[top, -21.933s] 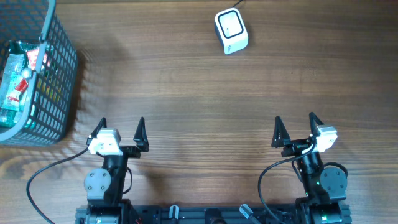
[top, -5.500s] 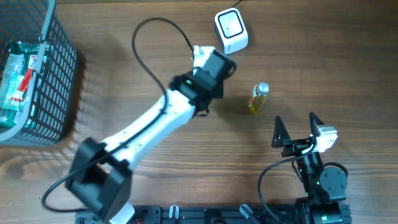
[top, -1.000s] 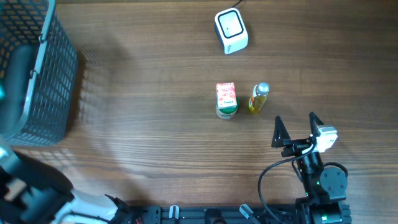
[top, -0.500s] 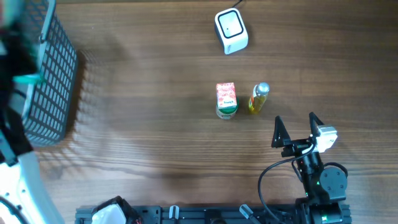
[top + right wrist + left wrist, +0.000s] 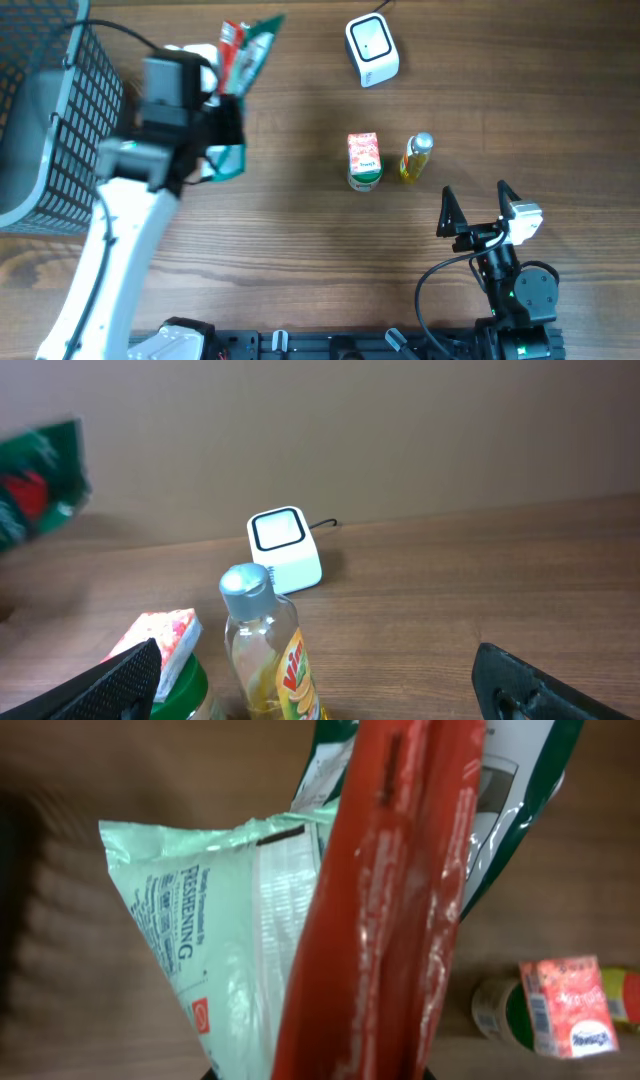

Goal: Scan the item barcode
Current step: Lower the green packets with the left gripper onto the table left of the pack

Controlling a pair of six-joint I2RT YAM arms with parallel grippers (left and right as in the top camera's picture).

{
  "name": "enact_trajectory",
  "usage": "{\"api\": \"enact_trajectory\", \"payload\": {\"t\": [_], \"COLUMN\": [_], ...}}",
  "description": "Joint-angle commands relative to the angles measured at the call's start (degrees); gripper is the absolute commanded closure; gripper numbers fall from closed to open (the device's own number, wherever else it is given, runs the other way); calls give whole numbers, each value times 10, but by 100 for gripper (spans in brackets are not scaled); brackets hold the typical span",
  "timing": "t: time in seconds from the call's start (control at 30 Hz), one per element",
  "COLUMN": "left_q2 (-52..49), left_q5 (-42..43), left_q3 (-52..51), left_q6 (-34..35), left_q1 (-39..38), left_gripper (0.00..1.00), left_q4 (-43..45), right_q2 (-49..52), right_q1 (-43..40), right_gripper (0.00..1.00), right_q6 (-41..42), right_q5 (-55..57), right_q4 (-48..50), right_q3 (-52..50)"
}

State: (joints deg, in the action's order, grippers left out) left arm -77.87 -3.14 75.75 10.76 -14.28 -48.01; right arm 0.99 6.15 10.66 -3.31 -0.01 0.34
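I will lower my left gripper toward the can, down onto that clear patch [image 5: 287,172] between the basket and the green-lidded can.
My left gripper [image 5: 222,105] is shut on a bundle of packets, held above the table between the basket and the scanner. The bundle is a red packet [image 5: 390,900], a mint-green packet [image 5: 225,940] and a dark green and white packet [image 5: 515,790]; from overhead the red packet [image 5: 233,45] sticks up past the gripper. The white scanner [image 5: 371,48] sits at the far middle, and the right wrist view shows the scanner [image 5: 285,548] facing forward. My right gripper [image 5: 472,208] rests open near the front right edge.
A green-lidded can with a red carton on top [image 5: 364,160] and a yellow bottle [image 5: 416,157] stand side by side mid-table, right in front of my right gripper [image 5: 322,688]. A grey mesh basket [image 5: 85,130] stands at the left edge.
The left arm has swung out from over the basket toward the middle of the table, carrying the packets. The right arm has not moved; the can and bottle are new on the table.
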Motion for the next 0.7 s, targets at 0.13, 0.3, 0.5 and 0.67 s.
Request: {"api": "enact_trajectory", "payload": {"t": [0.13, 0.3, 0.5, 0.67], "left_q2": [-64, -119, -177, -183], "left_q5": [-111, -201, -155, -101], "left_q3": [-176, -214, -214, -214], "left_q6": [66, 66, 66, 62], "left_q1": [-97, -134, -137, -137], "left_gripper": [95, 94, 66, 21], "left_q4": [197, 247, 262, 258], "right_q2": [-3, -3, -3, -3], "right_q1": [-3, -3, -3, -3], "right_gripper": [0, 0, 0, 0], "right_q6": [0, 0, 0, 0], "right_q5": [7, 7, 7, 7], "right_q4": [1, 1, 1, 1], "right_q3": [0, 0, 0, 0]}}
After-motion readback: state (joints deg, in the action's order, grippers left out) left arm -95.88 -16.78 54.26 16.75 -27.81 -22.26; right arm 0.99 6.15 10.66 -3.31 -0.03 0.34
